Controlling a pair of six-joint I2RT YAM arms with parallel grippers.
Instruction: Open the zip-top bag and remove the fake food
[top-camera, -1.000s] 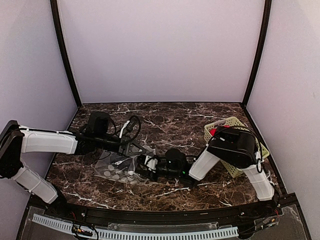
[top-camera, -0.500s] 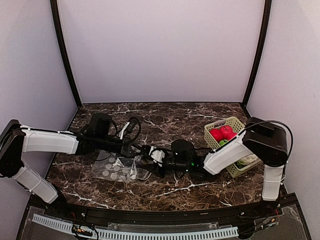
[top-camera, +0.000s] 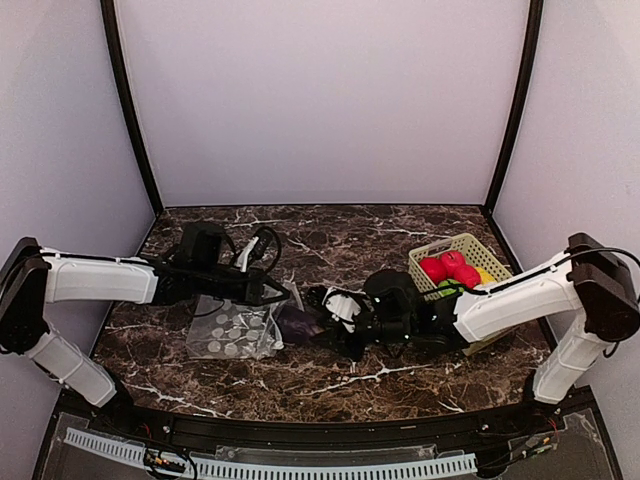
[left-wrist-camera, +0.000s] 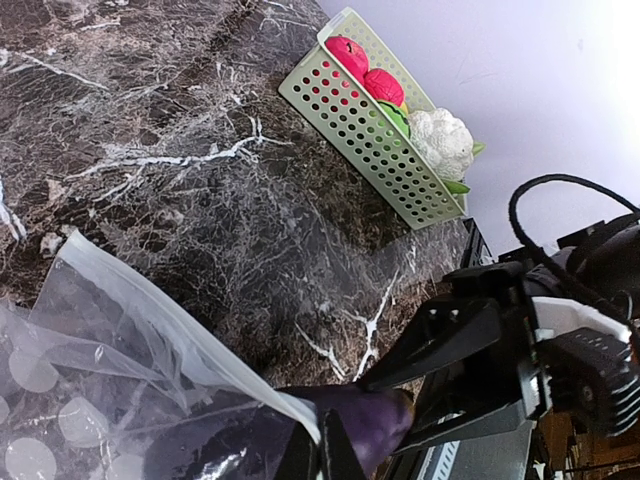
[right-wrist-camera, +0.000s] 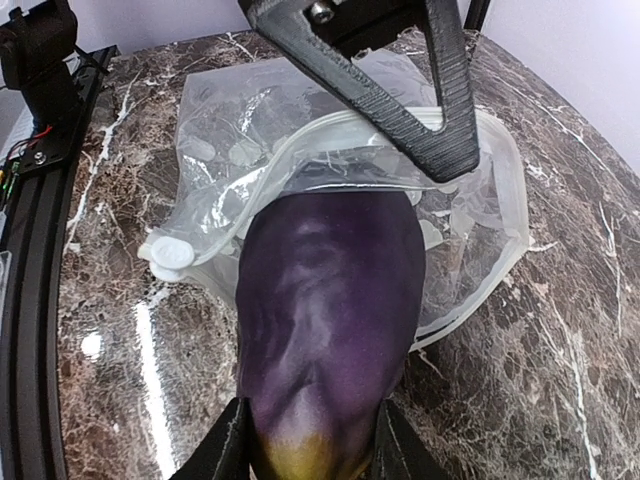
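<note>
My right gripper lifts from the bag (top-camera: 232, 335) next and releases over the basket's far corner (top-camera: 482, 255), to its right in the top view, because there is still free room there.
The zip-top bag (top-camera: 232, 335), clear with pale dots, lies on the marble left of centre. My left gripper (top-camera: 278, 297) is shut on its open rim; in the left wrist view the left gripper (left-wrist-camera: 322, 452) pinches the white edge of the bag (left-wrist-camera: 110, 370). My right gripper (top-camera: 318, 319) is shut on a dark purple eggplant (right-wrist-camera: 325, 300), the right gripper (right-wrist-camera: 310, 455) clamping its yellowish near end. The eggplant's far end still sits in the mouth of the bag (right-wrist-camera: 300, 150). Red fruits (top-camera: 447, 268) and a white cauliflower (left-wrist-camera: 440, 140) lie in the basket.
A light-green lattice basket (top-camera: 480, 250) stands at the right of the table, with green and yellow toys inside beside the red ones. The bag's white zip slider (right-wrist-camera: 170, 255) lies on the marble left of the eggplant. White walls close in the back and sides.
My right arm has drawn back to the right, pulling the eggplant partly out of the bag's mouth and uncovering the basket. The left gripper kept hold of the bag's rim.
</note>
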